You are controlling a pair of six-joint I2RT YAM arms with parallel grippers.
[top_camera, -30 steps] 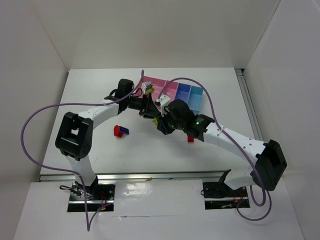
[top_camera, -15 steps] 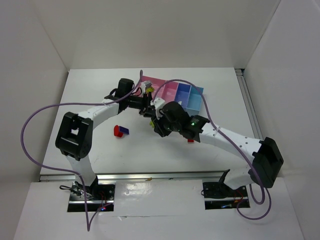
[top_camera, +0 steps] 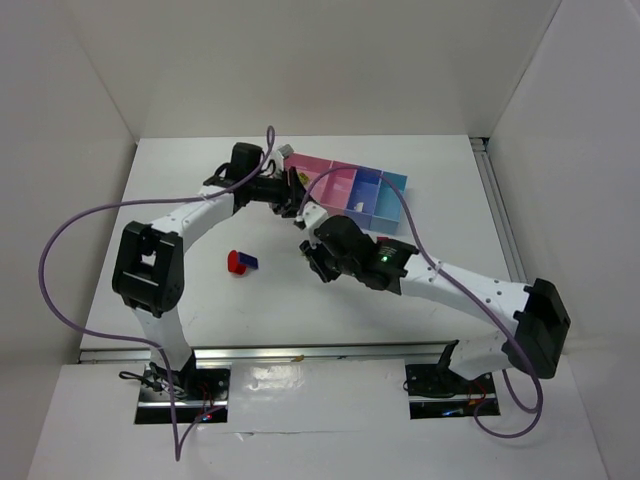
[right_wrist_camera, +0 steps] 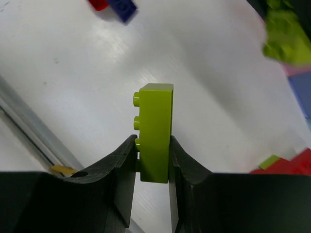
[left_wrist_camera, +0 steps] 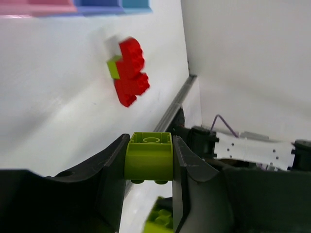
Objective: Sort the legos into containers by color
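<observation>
The end pink bin point(top_camera: 312, 169) already holds a lime-green brick, so my left gripper should next move outward over the bin's open top and let go of its brick.
My left gripper point(left_wrist_camera: 148, 145) is shut on a lime-green brick point(left_wrist_camera: 148, 158); in the top view it point(top_camera: 292, 186) hovers at the left end of the containers point(top_camera: 385, 195). My right gripper point(right_wrist_camera: 153, 150) is shut on a longer lime-green brick point(right_wrist_camera: 155, 128) held on edge above the table, just in front of the left gripper point(top_camera: 308, 242). A red brick joined to a dark blue one point(top_camera: 241, 262) lies on the table to the left. A red cluster with a lime-green piece point(left_wrist_camera: 129, 73) lies on the table and also shows in the right wrist view point(right_wrist_camera: 291, 165).
The row of pink and blue bins runs across the back middle; its edge shows in the left wrist view point(left_wrist_camera: 73, 6). The two arms meet close together in front of it. A metal rail point(top_camera: 300, 352) lines the near table edge. White walls enclose the table.
The left gripper has moved back and left toward the tray's left end with its brick. The right gripper has shifted left and slightly nearer with its brick. The loose bricks have not moved.
</observation>
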